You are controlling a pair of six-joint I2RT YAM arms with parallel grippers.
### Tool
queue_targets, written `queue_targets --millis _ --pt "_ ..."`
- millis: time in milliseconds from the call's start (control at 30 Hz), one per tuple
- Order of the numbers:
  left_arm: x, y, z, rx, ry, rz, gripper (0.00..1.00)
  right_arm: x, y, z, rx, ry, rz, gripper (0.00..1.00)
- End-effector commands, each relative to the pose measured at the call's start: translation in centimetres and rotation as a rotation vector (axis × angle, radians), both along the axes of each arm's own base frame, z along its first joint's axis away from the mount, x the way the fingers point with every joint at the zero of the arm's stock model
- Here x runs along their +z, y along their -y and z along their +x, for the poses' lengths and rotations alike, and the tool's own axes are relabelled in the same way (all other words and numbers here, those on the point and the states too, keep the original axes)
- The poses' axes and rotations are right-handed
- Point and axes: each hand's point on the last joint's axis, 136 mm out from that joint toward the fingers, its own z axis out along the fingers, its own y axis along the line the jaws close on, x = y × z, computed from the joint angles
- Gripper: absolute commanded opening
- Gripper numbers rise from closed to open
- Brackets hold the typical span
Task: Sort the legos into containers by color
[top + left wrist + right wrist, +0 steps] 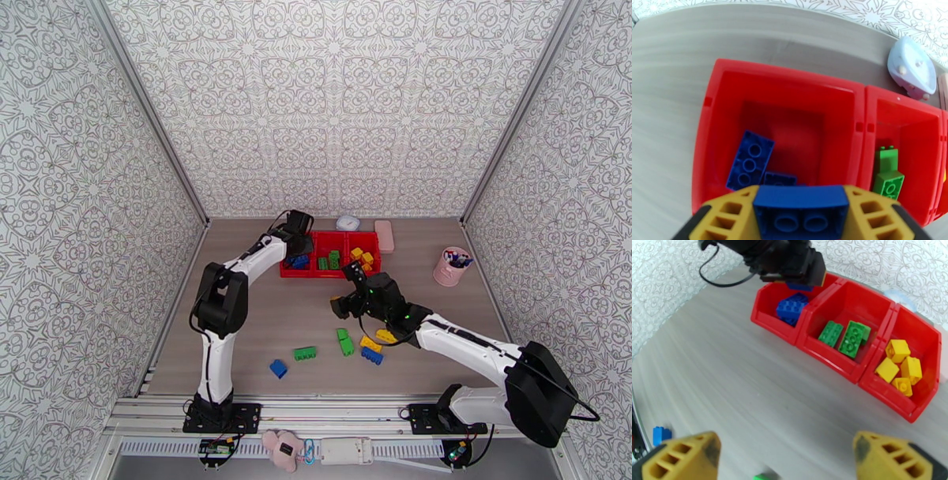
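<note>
The green lego nearest the lone blue one lies loose, so I need to move my right gripper back and down to it next.
The red containers (310,274) stand at the back middle of the table, three joined bins. Blue legos (750,160) lie in the left bin, green ones (845,334) in the middle bin and yellow ones (900,366) in the right bin. My left gripper (299,226) hangs over the left bin (859,118), shut on a blue brick (801,209). In front of the tray my right gripper (346,290) hovers open and holds nothing. On the table by the right arm lie loose legos: a blue one (278,368), two green ones (305,353) and a yellow and blue cluster (371,347).
A pink pen cup (451,266) stands at the right. A pink case (385,235) and a pale blue round object (347,223) lie just behind the tray. Patterned walls close in the left, right and back sides.
</note>
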Motion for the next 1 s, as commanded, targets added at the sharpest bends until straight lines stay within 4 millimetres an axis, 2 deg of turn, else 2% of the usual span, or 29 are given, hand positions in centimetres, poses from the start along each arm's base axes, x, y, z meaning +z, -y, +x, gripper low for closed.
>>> queue_targets --millis 0,100,200,333,467,733,967 --pt "1.5 -0.1 0.2 -0.020 0.004 -0.010 0.53 -0.4 0.1 -1.1 0.029 -0.015 -0.019 0.92" --pt "3.1 -0.3 -0.2 -0.019 0.031 -0.020 0.68 -0.4 -0.2 -1.5 0.053 -0.008 -0.034 0.92" --pt "4.6 -0.6 -1.1 -0.018 0.058 -0.031 0.76 -0.6 -0.8 -2.1 0.088 -0.002 -0.061 0.92" --pt "6.7 -1.6 -2.9 -0.007 0.094 -0.044 0.81 -1.2 -2.6 -3.5 0.181 0.000 -0.121 0.92" --pt "8.3 -3.0 -5.3 0.014 0.126 -0.062 0.84 -2.7 -5.1 -6.5 0.367 0.001 -0.224 0.93" --pt "8.2 -7.5 -10.9 0.093 0.126 -0.098 0.84 -6.2 -8.1 -11.3 0.645 -0.025 -0.481 0.92" --pt "7.1 -10.5 -14.2 0.153 0.106 -0.103 0.84 -8.7 -10.4 -13.2 0.776 -0.048 -0.594 0.92"
